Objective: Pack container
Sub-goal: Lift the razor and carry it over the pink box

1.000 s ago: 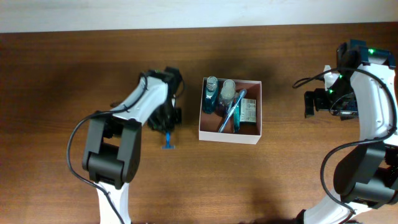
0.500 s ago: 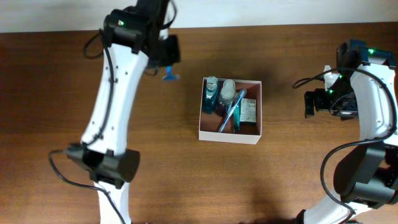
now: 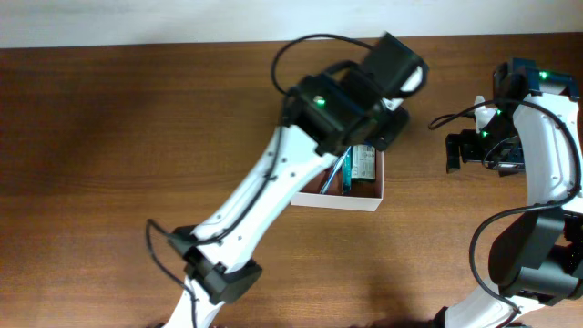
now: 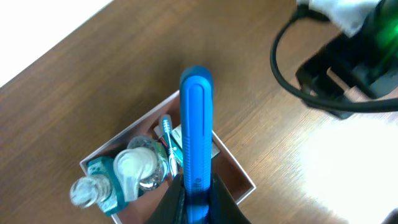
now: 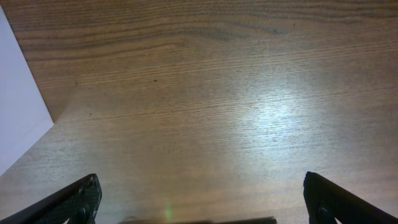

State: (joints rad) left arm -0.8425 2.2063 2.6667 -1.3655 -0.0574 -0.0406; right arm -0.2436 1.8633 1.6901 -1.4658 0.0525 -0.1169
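The blue handle (image 4: 196,124) still hangs above the open container, so the robot's left gripper will lower it toward the toothbrush (image 4: 168,134) and small printed box and then open.
The container (image 3: 339,199) sits mid-table, white outside and pinkish-brown inside; my left arm (image 3: 351,100) covers its upper part. In the left wrist view, the container's rim (image 4: 130,129) shows below my left gripper (image 4: 196,186), which is shut on a long blue plastic handle (image 4: 196,124) held above the box. Inside lie one bottle with teal liquid (image 4: 134,171), one clear, colourless bottle, a toothbrush (image 4: 168,134) and a small printed box (image 3: 364,164). My right gripper (image 3: 453,153) stands open at the right, apart from the container, over bare wood (image 5: 202,199).
The tabletop is dark brown wood. Its far edge meets a white strip (image 3: 137,23) along the top. A white flat shape (image 5: 18,106) shows at the left edge of the right wrist view. A black cable (image 4: 280,56) loops beside the right arm.
My left arm has swung from the table's left side to above the container, carrying the blue handle lifted off the table. The right arm has not moved.
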